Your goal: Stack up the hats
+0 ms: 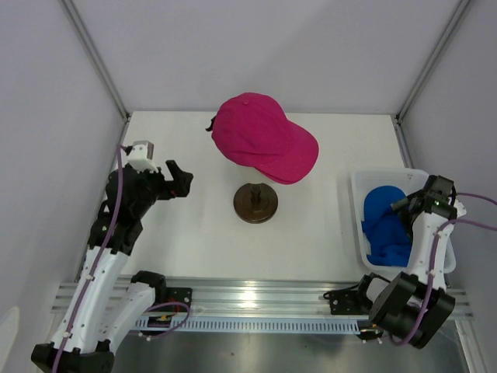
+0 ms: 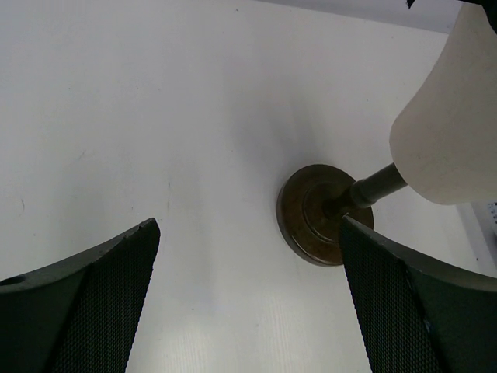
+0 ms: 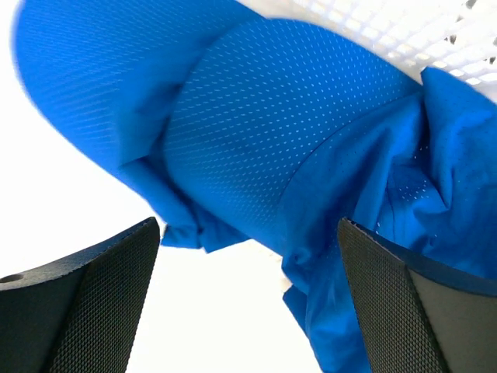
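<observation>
The right gripper eases toward the right in the wrist view and down onto the blue hat's bunched edge [image 1: 397, 237] [image 3: 311, 249] next, which lies below it in pinchable folds.
A magenta-pink hat [image 1: 264, 138] sits on the cream mannequin head [image 2: 449, 116], brim toward the right. A blue hat [image 1: 386, 225] lies crumpled in a white bin [image 1: 356, 185] at the right. My left gripper [image 1: 178, 180] hangs open left of the dark round stand [image 1: 255, 202], with nothing between its fingers. In the left wrist view the gripper [image 2: 248, 264] faces the stand's base [image 2: 320, 214]. My right gripper [image 1: 405, 207] is open just over the blue hat [image 3: 287, 132]. In the right wrist view the gripper [image 3: 248, 241] holds nothing, and blue fabric lies close ahead of its fingers.
The bin's perforated white wall [image 3: 388, 23] stands behind the blue fabric. Grey booth walls with metal posts [image 1: 97, 58] close in the white table [image 1: 186, 241]. A metal rail [image 1: 256, 299] runs along the near edge by the arm bases.
</observation>
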`<state>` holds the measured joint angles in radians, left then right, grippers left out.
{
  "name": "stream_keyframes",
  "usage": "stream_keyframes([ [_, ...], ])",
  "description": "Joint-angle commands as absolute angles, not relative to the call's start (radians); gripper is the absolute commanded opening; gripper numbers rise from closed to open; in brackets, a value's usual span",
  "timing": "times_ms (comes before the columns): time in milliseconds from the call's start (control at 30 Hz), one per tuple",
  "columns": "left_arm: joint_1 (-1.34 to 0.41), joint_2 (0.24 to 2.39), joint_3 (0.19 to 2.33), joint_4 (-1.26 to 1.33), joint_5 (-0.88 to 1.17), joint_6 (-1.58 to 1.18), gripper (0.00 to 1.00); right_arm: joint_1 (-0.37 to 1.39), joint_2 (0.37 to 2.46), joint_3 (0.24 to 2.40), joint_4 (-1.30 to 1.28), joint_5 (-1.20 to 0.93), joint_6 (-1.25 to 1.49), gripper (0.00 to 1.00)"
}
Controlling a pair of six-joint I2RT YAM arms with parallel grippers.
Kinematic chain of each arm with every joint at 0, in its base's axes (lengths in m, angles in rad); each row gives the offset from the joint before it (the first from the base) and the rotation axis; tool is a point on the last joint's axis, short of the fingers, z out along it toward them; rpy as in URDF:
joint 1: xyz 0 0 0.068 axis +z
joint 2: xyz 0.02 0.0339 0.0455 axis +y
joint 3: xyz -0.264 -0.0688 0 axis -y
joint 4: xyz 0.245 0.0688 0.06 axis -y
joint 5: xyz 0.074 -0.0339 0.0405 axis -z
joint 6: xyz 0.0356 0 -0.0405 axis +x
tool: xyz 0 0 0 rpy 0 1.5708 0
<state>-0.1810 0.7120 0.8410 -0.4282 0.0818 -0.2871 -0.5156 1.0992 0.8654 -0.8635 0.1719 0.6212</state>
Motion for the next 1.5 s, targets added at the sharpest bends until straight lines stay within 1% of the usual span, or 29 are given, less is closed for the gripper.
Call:
stream_keyframes([
  [0,-0.175,0.759,0.922,-0.448,0.120,-0.318,1.00,-0.517,1.002,0.832,-0.813,0.179,0.605,0.97],
  [67,-0.175,0.759,0.934,-0.465,0.110,-0.310,0.99,-0.512,0.991,0.804,-0.816,0.154,0.600,0.95],
  [100,-0.175,0.750,0.940,-0.469,0.095,-0.304,1.00,-0.506,1.003,0.805,-0.810,0.128,0.594,0.92],
  [200,-0.175,0.727,0.951,-0.488,0.074,-0.279,0.99,-0.488,1.075,0.822,-0.897,0.103,0.647,0.93],
  [300,-0.175,0.712,0.951,-0.491,0.039,-0.258,0.99,-0.466,1.077,0.838,-1.029,0.169,0.753,0.95],
  [367,-0.175,0.707,0.945,-0.488,0.035,-0.253,1.00,-0.412,0.997,0.882,-1.075,0.291,0.835,0.95],
  [433,-0.175,0.713,0.950,-0.482,0.038,-0.258,1.00,-0.371,0.960,0.929,-1.089,0.412,0.856,0.99],
  [500,-0.175,0.718,0.957,-0.474,0.051,-0.261,0.99,-0.341,1.001,1.041,-1.152,0.469,0.851,0.99],
  [600,-0.175,0.727,0.971,-0.462,0.072,-0.261,1.00,-0.334,1.081,1.152,-1.225,0.477,0.848,0.99],
  [733,-0.175,0.749,0.988,-0.454,0.080,-0.253,0.99,-0.304,1.057,1.152,-1.313,0.521,0.905,0.99],
  [833,-0.175,0.764,0.993,-0.448,0.089,-0.250,1.00,-0.342,1.002,1.069,-1.371,0.542,0.945,1.00],
  [900,-0.175,0.775,0.989,-0.437,0.097,-0.250,0.99,-0.379,0.960,1.017,-1.313,0.479,0.918,0.99],
  [967,-0.175,0.782,0.988,-0.434,0.106,-0.250,0.99,-0.399,0.954,0.953,-1.220,0.465,0.908,0.96],
  [1133,-0.175,0.808,1.015,-0.459,0.098,-0.224,0.99,-0.428,1.055,0.939,-1.074,0.434,0.841,0.96],
  [1300,-0.175,0.824,1.038,-0.475,0.086,-0.218,0.99,-0.463,1.115,0.940,-1.005,0.456,0.815,0.95],
  [1467,-0.175,0.854,1.071,-0.489,0.087,-0.227,0.99,-0.498,1.150,0.885,-0.957,0.414,0.807,0.95],
])
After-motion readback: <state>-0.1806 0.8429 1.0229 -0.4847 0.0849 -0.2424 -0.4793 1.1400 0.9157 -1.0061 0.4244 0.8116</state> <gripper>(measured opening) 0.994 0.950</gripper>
